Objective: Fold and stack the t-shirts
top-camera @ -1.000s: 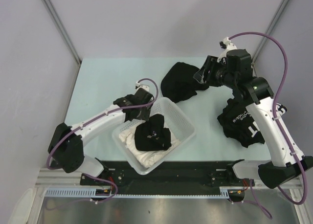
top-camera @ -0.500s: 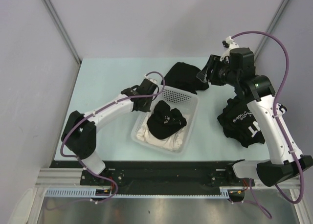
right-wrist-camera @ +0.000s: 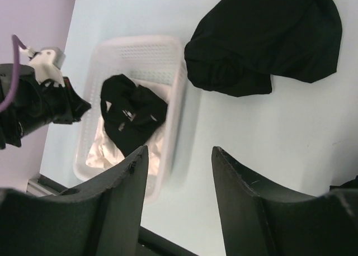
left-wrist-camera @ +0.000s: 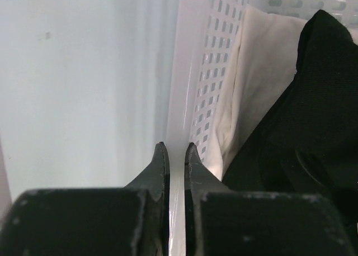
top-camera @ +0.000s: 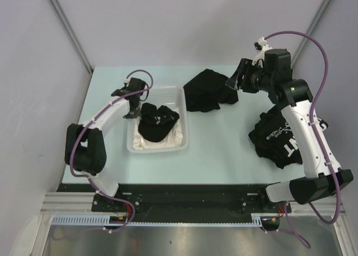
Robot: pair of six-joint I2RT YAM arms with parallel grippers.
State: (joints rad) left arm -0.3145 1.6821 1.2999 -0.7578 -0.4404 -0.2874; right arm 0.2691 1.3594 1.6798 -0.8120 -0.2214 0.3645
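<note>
My left gripper holds the basket, which crowds the back t-shirt, so next I will drag the basket outward, to the left in the top view, toward the grey walls' corner (top-camera: 95, 70).
My left gripper (top-camera: 133, 108) is shut on the left rim of the white slotted basket (top-camera: 158, 150); in the left wrist view its fingertips (left-wrist-camera: 176, 152) pinch the thin plastic wall (left-wrist-camera: 208, 83). A crumpled black t-shirt (top-camera: 156, 121) lies in the basket on top of white cloth (top-camera: 169, 140). A second black t-shirt (top-camera: 208, 91) is bunched on the table at the back centre. A third one with big white lettering (top-camera: 279, 138) lies at the right under my right arm. My right gripper (top-camera: 236, 80) hovers open and empty above the table (right-wrist-camera: 179, 151), beside the back t-shirt (right-wrist-camera: 263, 41).
The right wrist view takes in the basket (right-wrist-camera: 140, 46), its black shirt (right-wrist-camera: 131, 113) and the left arm's wrist (right-wrist-camera: 39, 105). Grey walls close in the light-blue table (top-camera: 112, 88) on the left, back and right. The arm bases stand at the near edge.
My left gripper shut on the basket rim and dragged the basket leftward and back, turning it square to the table. The right arm barely moved and its jaws stayed open.
</note>
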